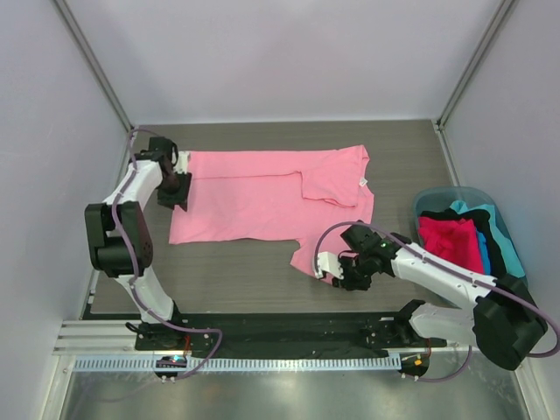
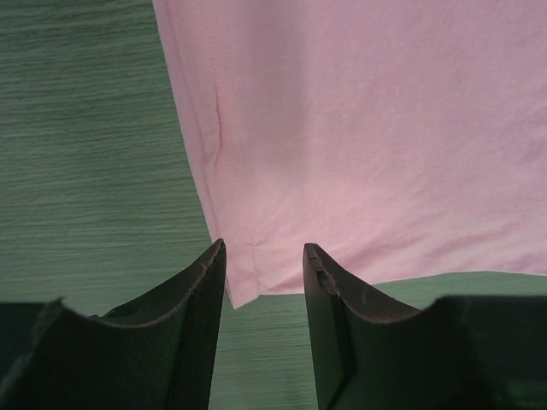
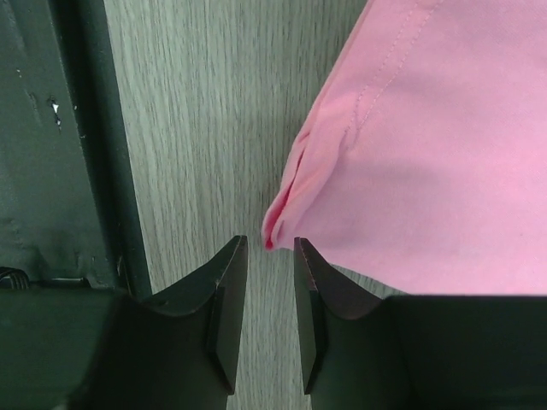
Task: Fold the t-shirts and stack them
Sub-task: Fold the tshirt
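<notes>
The left gripper moves back toward the base and down onto the shirt's near hem corner next, since its open fingers still hover above the cloth.
A light pink t-shirt lies spread flat on the table, its white neck tag at the right, with one sleeve folded over. My left gripper is open at the shirt's left edge. In the left wrist view the gripper straddles a hem corner of the shirt without closing on it. My right gripper is open at the near sleeve. In the right wrist view the gripper has its jaws narrowly apart, and the sleeve tip sits just ahead of them, not gripped.
A light-blue tub stands at the right, holding hot pink, black and teal shirts. A black strip runs along the table's near edge beside my right gripper. Walls enclose the table.
</notes>
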You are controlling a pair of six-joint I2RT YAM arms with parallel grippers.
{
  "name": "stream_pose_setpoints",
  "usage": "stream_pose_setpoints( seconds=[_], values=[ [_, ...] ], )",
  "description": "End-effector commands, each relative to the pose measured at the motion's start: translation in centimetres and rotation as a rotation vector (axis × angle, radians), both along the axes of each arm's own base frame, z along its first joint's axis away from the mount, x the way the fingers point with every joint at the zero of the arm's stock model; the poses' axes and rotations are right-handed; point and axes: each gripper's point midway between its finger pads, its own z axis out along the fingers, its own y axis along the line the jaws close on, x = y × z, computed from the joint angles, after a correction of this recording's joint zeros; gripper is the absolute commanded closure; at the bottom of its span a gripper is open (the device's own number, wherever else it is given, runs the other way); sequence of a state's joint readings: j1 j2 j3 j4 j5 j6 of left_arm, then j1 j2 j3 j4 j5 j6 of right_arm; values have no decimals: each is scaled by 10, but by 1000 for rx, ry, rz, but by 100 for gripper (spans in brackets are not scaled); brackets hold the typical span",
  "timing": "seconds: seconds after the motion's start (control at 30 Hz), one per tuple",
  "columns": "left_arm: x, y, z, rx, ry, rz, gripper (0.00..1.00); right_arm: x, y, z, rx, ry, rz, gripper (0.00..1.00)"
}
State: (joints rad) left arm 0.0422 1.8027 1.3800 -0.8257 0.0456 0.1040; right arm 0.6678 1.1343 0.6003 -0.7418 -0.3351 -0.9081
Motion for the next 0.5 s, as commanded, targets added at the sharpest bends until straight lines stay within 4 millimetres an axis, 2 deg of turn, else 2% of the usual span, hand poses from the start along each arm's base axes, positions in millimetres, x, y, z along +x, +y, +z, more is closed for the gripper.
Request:
stream_pose_setpoints(
  seconds=[0.0, 0.13, 0.2, 0.23, 0.33, 0.47],
  values=[
    [1, 13, 15, -17, -58, 73, 57, 4, 5, -4, 13, -21, 24, 66],
    [-13, 20, 8, -116, -27, 175, 52, 6, 9, -7, 20, -26, 27, 69],
    [-22, 29, 4, -144, -5, 231, 50, 6, 9, -10, 10, -25, 34, 79],
    [-26, 27, 3, -182, 7, 256, 50, 6, 9, -10, 9, -28, 34, 87],
    [-39, 32, -1, -225, 47, 300, 50, 11, 8, -6, 3, -54, 23, 98],
    [-62, 27, -10, -267, 161, 301, 52, 11, 5, -4, -9, -57, 9, 99]
  ],
)
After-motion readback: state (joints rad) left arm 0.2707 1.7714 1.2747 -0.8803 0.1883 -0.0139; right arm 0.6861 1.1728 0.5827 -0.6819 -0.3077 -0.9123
